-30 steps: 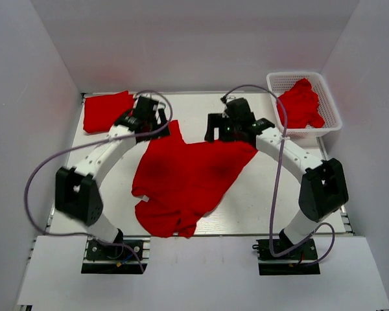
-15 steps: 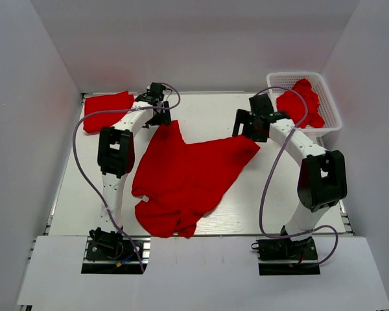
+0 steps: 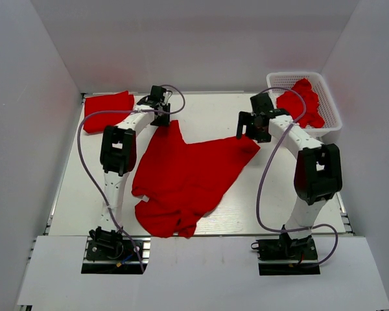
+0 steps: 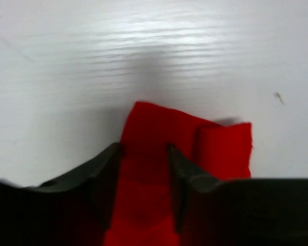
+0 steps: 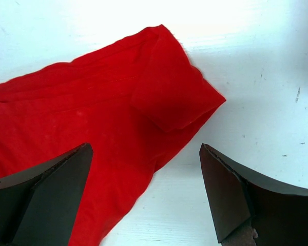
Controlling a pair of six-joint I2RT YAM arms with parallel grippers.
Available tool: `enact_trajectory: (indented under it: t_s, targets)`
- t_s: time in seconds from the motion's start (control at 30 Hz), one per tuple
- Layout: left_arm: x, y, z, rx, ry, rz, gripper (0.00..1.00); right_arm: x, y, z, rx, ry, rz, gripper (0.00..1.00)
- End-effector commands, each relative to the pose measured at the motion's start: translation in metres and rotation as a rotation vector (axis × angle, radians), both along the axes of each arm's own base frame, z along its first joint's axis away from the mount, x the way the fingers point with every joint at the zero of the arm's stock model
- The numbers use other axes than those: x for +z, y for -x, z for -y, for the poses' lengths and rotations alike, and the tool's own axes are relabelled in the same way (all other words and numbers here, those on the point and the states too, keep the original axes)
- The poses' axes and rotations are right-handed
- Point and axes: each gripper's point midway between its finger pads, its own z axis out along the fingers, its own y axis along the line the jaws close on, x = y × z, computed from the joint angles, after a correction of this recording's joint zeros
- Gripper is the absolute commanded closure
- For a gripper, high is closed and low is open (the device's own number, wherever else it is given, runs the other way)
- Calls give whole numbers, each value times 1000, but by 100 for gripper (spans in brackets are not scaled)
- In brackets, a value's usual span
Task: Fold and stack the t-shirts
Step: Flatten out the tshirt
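Note:
Next, the right gripper moves down onto the inner edge of the t-shirt's folded-over tip (image 3: 245, 143) (image 5: 150, 115) to pinch the cloth there, because its open fingers still hover above that edge.
A red t-shirt (image 3: 181, 175) lies spread and rumpled across the middle of the table. My left gripper (image 3: 161, 120) is down at its far left corner. In the left wrist view the fingers (image 4: 109, 169) stand half closed, still apart, with the red cloth (image 4: 159, 125) lying between them. My right gripper (image 3: 251, 133) hovers over the shirt's far right corner. Its jaws (image 5: 145, 147) are wide open above a folded-over tip of cloth (image 5: 174, 97) and hold nothing. A folded red t-shirt (image 3: 107, 110) lies at the far left.
A white mesh basket (image 3: 332, 110) stands at the back right with crumpled red t-shirts (image 3: 301, 103) in it. White walls close in the table on three sides. Both arms' cables loop above the table.
Both arms have come down over the shirt's far corners. The left jaws have narrowed around the cloth corner. The right jaws have stayed wide.

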Motion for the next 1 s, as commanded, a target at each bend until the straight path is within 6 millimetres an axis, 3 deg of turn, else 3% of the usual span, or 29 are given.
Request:
enact_trajectory:
  t_s: [0.0, 0.07, 0.17, 0.23, 0.3, 0.47, 0.7, 0.77, 0.87, 0.9, 0.97]
  targets:
    - [-11, 2, 9, -46, 18, -12, 54, 2, -9, 4, 14, 47, 9, 10]
    - [-14, 5, 11, -44, 30, -24, 68, -2, -13, -2, 35, 36, 1, 10]
    - [-19, 14, 10, -51, 37, -37, 100, -9, -17, -14, 67, 4, -14, 10]
    - [-22, 17, 8, -27, 42, -25, 100, -14, -21, -22, 84, -26, -11, 13]
    - [-5, 13, 9, -28, 57, 29, 100, -22, -23, -26, 87, -32, -19, 15]
    - [9, 16, 11, -18, 88, 62, 100, -43, -29, -31, 62, -45, -52, 37]
    - [5, 22, 12, -16, 98, 51, 100, -65, -27, -15, -17, 10, -104, 37]
    - [10, 21, 12, -17, 101, 60, 100, -68, -26, -13, -36, 24, -112, 42]
    - [10, 21, 12, -17, 101, 60, 100, -72, -27, -9, -59, 42, -105, 74]
    - [15, 20, 12, -17, 103, 69, 100, -69, -29, -4, -77, 57, -93, 91]
    - [20, 20, 12, -17, 105, 78, 100, -65, -34, -1, -91, 67, -72, 100]
